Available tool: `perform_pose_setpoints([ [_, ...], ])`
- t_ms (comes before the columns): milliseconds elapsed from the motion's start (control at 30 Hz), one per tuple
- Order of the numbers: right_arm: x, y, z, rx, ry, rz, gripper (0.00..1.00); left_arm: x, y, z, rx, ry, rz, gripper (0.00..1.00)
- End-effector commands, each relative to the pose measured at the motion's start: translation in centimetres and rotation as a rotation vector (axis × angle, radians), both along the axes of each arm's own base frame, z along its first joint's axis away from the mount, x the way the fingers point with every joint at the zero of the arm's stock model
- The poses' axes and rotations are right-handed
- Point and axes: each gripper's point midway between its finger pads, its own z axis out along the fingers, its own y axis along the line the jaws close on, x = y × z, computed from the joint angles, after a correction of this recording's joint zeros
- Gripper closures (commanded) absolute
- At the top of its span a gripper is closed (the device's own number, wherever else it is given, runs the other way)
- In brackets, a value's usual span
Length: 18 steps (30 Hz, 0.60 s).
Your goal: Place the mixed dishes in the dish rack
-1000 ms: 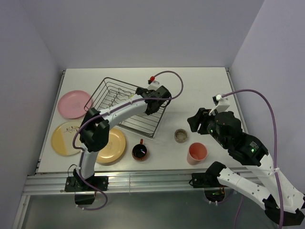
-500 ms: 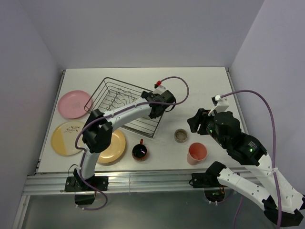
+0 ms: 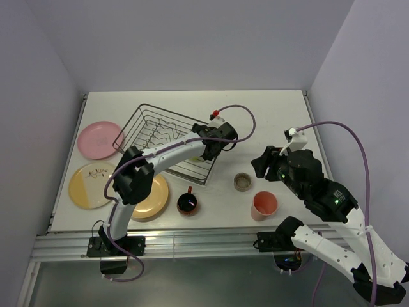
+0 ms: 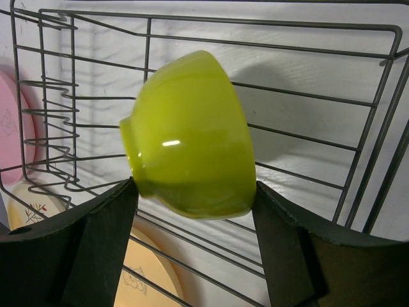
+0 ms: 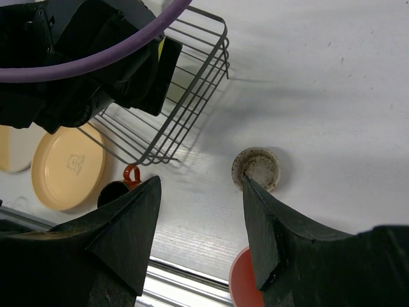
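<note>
The open-topped red mug is below my right gripper, to its left in the top view, so I should cross and go down astride the mug's rim nearest the cup.
My left gripper (image 4: 195, 192) is shut on the lime-green bowl (image 4: 188, 137), gripping it by its sides and holding it tilted above the silver wire dish rack (image 4: 307, 96). In the top view the left gripper (image 3: 216, 142) hangs over the right end of the rack (image 3: 163, 134), and the bowl is hidden under it. My right gripper (image 5: 201, 182) is open and empty above the table, near the grey-beige cup (image 5: 255, 168). In the top view the right gripper (image 3: 261, 165) is right of the cup (image 3: 242, 181).
The red mug (image 3: 187, 203) and the salmon-pink tumbler (image 3: 264, 204) stand near the front edge. The pink plate (image 3: 99, 139), the cream plate (image 3: 89, 185) and the tan-orange plate (image 3: 150, 195) lie left of and in front of the rack.
My left gripper has moved to the right with the bowl, toward the rack's right end. The right arm has hardly moved.
</note>
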Motion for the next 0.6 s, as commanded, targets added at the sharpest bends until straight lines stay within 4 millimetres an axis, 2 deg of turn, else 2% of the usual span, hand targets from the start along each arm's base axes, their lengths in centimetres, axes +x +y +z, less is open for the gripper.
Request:
perform_pose_setpoints([
  [0,0.3,0.0,0.4,0.007,-0.017,-0.004,0.38,0.2,-0.5,2.3,-0.044,-0.042,-0.022,0.23],
  [267,0.3,0.1,0.2,0.004,-0.011,-0.002,0.38,0.1,-0.4,2.0,-0.039,-0.036,-0.022,0.18],
  [500,0.4,0.2,0.1,-0.002,-0.005,0.004,0.38,-0.7,-0.7,3.8,-0.123,-0.045,-0.045,0.16],
  [567,0.4,0.3,0.2,-0.001,-0.005,0.007,0.38,-1.4,-0.6,3.8,-0.138,-0.015,-0.05,0.16],
])
